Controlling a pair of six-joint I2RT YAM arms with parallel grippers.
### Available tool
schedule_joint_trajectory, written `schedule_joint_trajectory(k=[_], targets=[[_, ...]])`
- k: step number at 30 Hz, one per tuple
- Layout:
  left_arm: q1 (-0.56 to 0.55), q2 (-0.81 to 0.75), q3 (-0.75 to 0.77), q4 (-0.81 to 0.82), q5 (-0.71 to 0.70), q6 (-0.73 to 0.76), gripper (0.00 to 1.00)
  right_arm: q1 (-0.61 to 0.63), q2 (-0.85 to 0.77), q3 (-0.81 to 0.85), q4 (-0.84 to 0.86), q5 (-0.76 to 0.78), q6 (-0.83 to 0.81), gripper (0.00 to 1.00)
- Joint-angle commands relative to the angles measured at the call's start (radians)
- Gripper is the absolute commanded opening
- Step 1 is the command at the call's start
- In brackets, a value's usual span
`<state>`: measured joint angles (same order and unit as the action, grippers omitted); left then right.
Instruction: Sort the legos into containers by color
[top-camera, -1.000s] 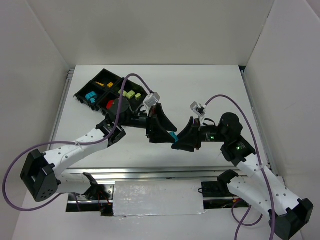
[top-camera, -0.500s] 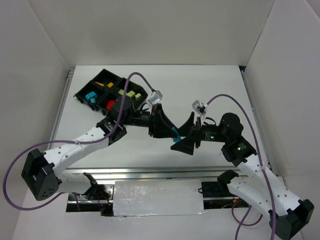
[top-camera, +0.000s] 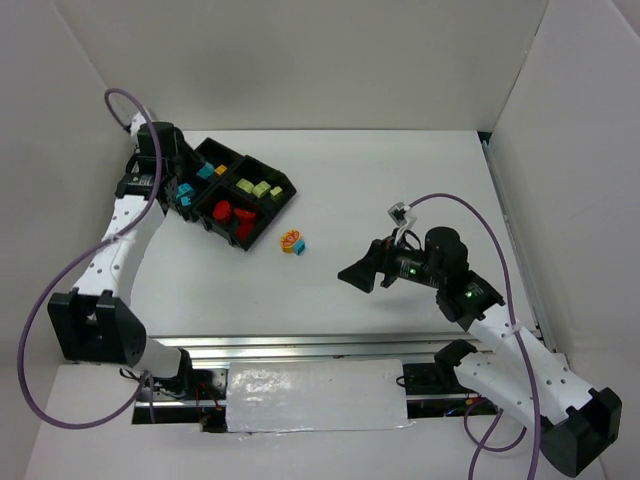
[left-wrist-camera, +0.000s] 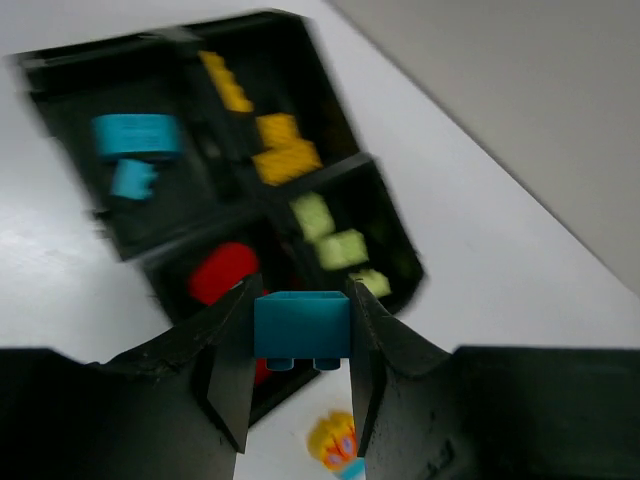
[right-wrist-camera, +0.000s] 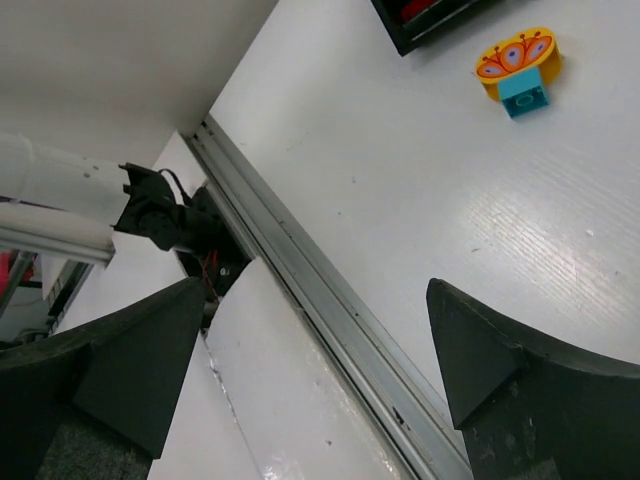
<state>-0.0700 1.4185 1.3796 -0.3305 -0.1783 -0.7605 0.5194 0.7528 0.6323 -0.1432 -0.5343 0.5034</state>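
Note:
My left gripper is holding a lego that matches the color of the teal legos. Next I should move my left gripper to the left in the top view and down over the container of teal legos.
A teal lego (left-wrist-camera: 300, 325) sits clamped between my left gripper's (left-wrist-camera: 300, 380) fingers, studs pointing down. That left gripper (top-camera: 182, 192) hovers at the left corner of the black tray (top-camera: 272, 218), whose containers hold teal legos (left-wrist-camera: 135, 135), yellow ones (left-wrist-camera: 280, 150), pale green ones (left-wrist-camera: 335, 240) and red ones (left-wrist-camera: 222, 272). One orange and teal lego (top-camera: 293, 243) lies on the table just right of the tray, also seen in the right wrist view (right-wrist-camera: 518, 65). My right gripper (top-camera: 360, 275) hangs open and empty over the near table, pointing left (right-wrist-camera: 315, 350).
White walls close in the table on the left, back and right. A metal rail (right-wrist-camera: 330, 300) runs along the near edge, with a white taped panel (top-camera: 315, 395) and wiring below it. A purple cable (top-camera: 60, 290) loops beside the left arm.
The teal lego passed from my right gripper to my left at the table's centre. The left arm then swung far left to the tray with it. The right gripper opened and stayed near the same place.

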Motion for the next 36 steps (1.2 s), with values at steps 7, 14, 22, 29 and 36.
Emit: schedule_joint_trajectory(k=[7,14,22,29,36], targets=[[0.174,0.338,0.191,-0.116,-0.357,-0.145,0.02,0.010,-0.027,-0.026,-0.015,0.027,-0.003,1.00],[0.182,0.482,0.308,-0.116,-0.320,-0.094,0.28,0.016,-0.007,-0.033,-0.016,-0.016,-0.026,1.00],[0.180,0.478,0.308,-0.140,-0.314,-0.120,0.99,0.016,0.059,-0.011,0.024,-0.003,-0.019,1.00],[0.171,0.239,0.224,-0.171,-0.183,-0.105,0.99,0.205,0.348,0.185,-0.106,0.507,0.044,1.00],[0.011,-0.169,-0.135,-0.055,0.135,0.027,1.00,0.317,0.807,0.506,-0.193,0.636,-0.118,0.93]])
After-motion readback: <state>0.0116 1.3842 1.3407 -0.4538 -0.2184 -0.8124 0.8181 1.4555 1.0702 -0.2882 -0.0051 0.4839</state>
